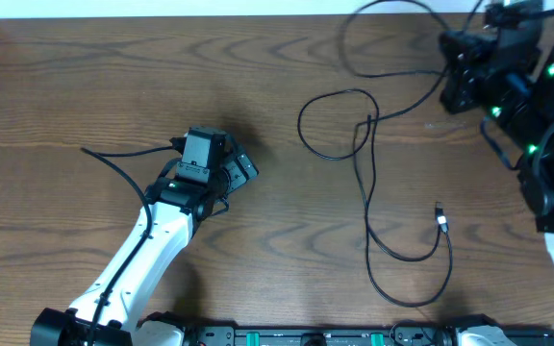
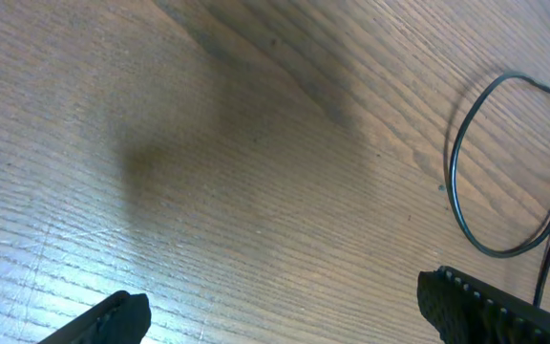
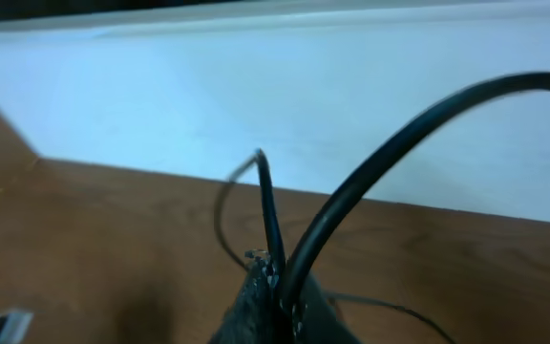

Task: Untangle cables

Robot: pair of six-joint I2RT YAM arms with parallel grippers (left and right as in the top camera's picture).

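Note:
I will next move my right gripper back and down to the near loop to release the cable pieces, since I'm still holding them high above the tabletop (image 1: 337,258).
Thin black cables (image 1: 368,154) lie in loops across the right half of the wooden table, with a small plug end (image 1: 440,219) at the lower right. My right gripper (image 1: 460,72) is at the back right, lifted, shut on black cable strands (image 3: 273,225) that rise between its fingertips (image 3: 277,296). My left gripper (image 1: 234,173) is open and empty, left of the cable loops, fingers wide apart (image 2: 285,311) over bare wood. A cable loop (image 2: 466,182) shows at the right of the left wrist view. No white cable is in view.
The white wall edge (image 3: 256,86) runs along the table's back. The robot base rail (image 1: 315,336) sits at the front edge. A thicker black arm cord (image 1: 113,163) trails left of the left arm.

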